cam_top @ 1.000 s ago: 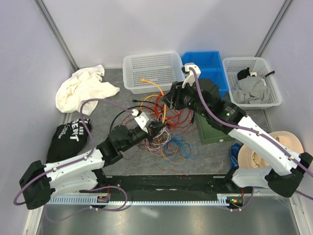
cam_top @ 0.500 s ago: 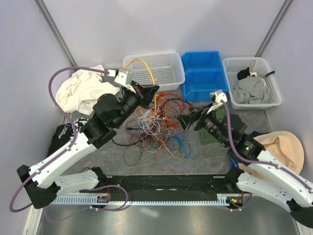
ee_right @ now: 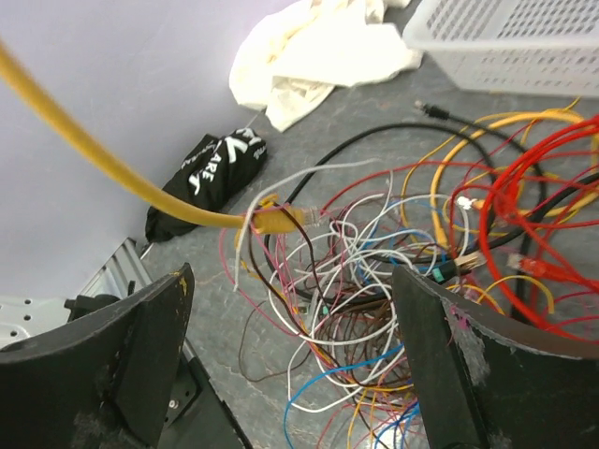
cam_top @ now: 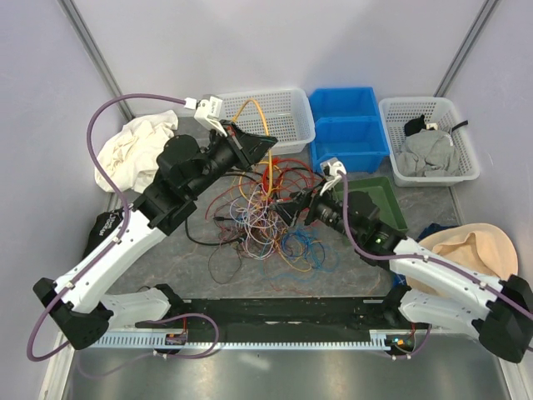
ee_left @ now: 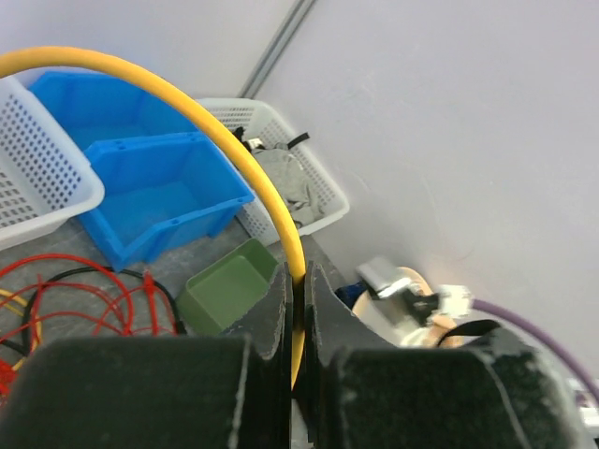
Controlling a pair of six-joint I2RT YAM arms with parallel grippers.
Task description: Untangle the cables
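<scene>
Next, my left gripper moves outward until the yellow cable hangs over the empty white basket (cam_top: 287, 118) (ee_left: 26, 173) and releases it there, since that basket stands outward of my gripper.
The cables (cam_top: 266, 225) lie in a tangled heap of red, orange, white, blue, pink and black wires on the grey table. My left gripper (cam_top: 260, 146) is raised above the heap's far side. It is shut on a thick yellow cable (cam_top: 267, 167) that arcs up over it and hangs down into the heap. In the left wrist view the fingertips (ee_left: 298, 276) pinch that yellow cable (ee_left: 187, 108). My right gripper (cam_top: 287, 208) is open and empty, low at the heap's right side. In the right wrist view (ee_right: 290, 318) it straddles the wires (ee_right: 374, 281), near the yellow cable's plug (ee_right: 281, 220).
A white basket (cam_top: 291, 133), blue bins (cam_top: 350, 133) and a white basket of grey cloth (cam_top: 454, 171) line the back. A green box (cam_top: 387, 200) stands right of the heap, a hat (cam_top: 470, 250) beyond it. A white cloth (cam_top: 137, 150) and black bag (cam_top: 112, 229) lie left.
My left arm has risen from the heap toward the back with the yellow cable. My right arm has come down from the back and moved left to the heap.
</scene>
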